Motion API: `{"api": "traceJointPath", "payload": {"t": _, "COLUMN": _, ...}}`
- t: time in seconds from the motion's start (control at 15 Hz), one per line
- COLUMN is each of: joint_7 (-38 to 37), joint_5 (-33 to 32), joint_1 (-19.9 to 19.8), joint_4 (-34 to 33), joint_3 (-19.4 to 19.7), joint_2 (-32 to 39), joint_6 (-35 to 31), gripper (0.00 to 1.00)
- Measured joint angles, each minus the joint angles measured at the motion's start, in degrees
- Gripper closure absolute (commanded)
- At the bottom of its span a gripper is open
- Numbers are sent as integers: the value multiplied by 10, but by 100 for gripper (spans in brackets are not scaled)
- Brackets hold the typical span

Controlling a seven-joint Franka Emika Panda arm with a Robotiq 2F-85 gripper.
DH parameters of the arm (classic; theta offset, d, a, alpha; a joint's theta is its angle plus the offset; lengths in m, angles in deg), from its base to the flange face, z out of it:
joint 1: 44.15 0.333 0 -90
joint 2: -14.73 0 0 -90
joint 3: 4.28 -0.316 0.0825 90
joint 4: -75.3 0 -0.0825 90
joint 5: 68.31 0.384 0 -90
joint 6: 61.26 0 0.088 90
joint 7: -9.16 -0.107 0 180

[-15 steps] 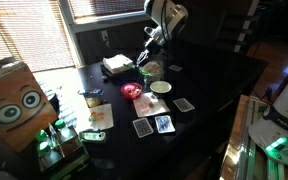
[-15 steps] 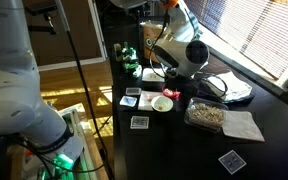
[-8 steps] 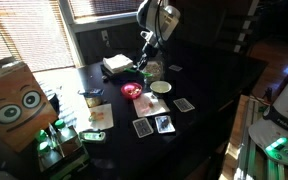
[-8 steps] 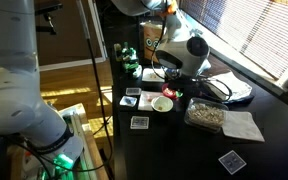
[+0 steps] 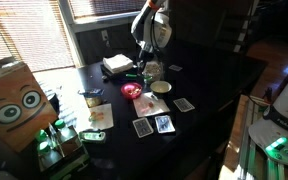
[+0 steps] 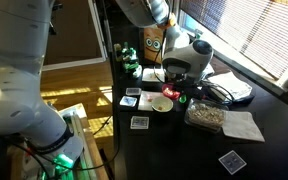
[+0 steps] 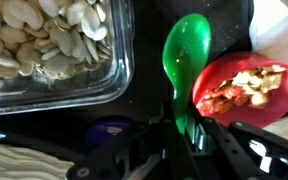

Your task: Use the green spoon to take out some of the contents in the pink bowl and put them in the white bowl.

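Note:
My gripper is above the open gap (image 7: 150,56) between the glass container and pink bowl (image 7: 246,88). It should next go down to the black table and let go of the spoon's handle.
My gripper (image 7: 184,135) is shut on the handle of the green spoon (image 7: 187,52). The spoon's scoop is empty and hangs just beside the rim of the pink bowl (image 7: 246,88), which holds pale crumbly pieces. In an exterior view the gripper (image 5: 140,67) hangs beside the pink bowl (image 5: 132,91), with the white bowl (image 5: 160,87) also close by. Both bowls show in the other exterior view too, the pink bowl (image 6: 171,95) partly behind the arm and the white bowl (image 6: 162,103) in front of it.
A clear glass container (image 7: 54,50) of pale pumpkin seeds stands close to the spoon, and shows in both exterior views (image 5: 152,70) (image 6: 206,117). A square white stack (image 5: 117,64) lies behind. Playing cards (image 5: 184,104) (image 6: 140,122) lie scattered on the black table (image 5: 209,85).
The arm has swung over and the gripper has come down with the spoon toward the pink bowl. The bowls have not moved.

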Motion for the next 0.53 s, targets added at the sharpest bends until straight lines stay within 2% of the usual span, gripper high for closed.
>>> {"api": "traceJointPath", "payload": {"t": 0.33, "joint_7": -105, "joint_5": -109, "joint_1": -23, "joint_4": -30, "joint_3": -20, "joint_2": 30, "joint_6": 0, "gripper": 96}}
{"api": "traceJointPath", "payload": {"t": 0.53, "joint_7": -137, "joint_5": -154, "joint_1": -51, "joint_4": -43, "joint_3": -48, "joint_2": 44, "joint_6": 0, "gripper": 96}}
